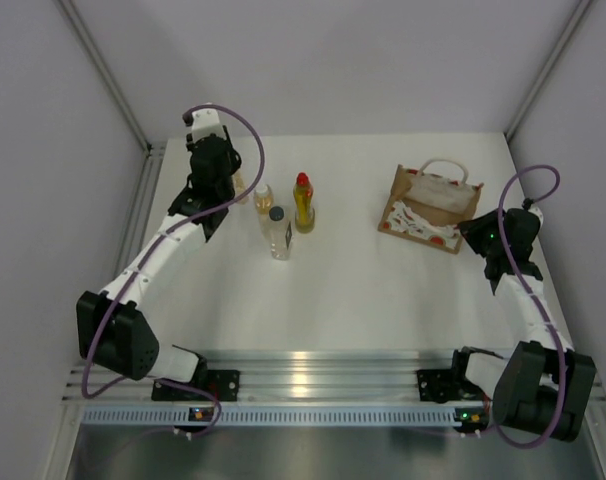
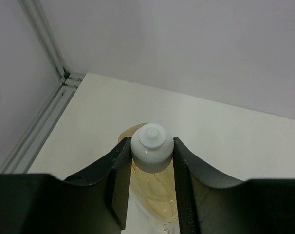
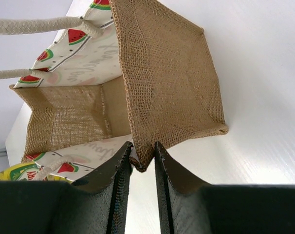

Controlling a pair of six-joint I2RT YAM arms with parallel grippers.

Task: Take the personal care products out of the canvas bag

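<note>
My left gripper goes down and back next, then toward the clear bottle, and sets its amber bottle upright beside it, since the table there is bare.
Three bottles stand together at the back left: an amber one with a white cap (image 1: 263,196), a clear one with a dark grey cap (image 1: 279,232) and a yellow one with a red cap (image 1: 303,203). My left gripper (image 1: 232,186) is shut on the white cap of a second amber bottle (image 2: 150,146), just left of that group. The canvas bag (image 1: 431,208) lies at the back right, handles toward the back. My right gripper (image 1: 472,232) is shut on a corner of its burlap rim (image 3: 143,157). The bag's inside (image 3: 69,117) shows no bottles.
White walls with metal corner rails (image 1: 113,90) close the table at back and sides. The rail along the left table edge (image 2: 38,126) runs close to the left gripper. The arm bases (image 1: 313,385) sit on the near aluminium rail.
</note>
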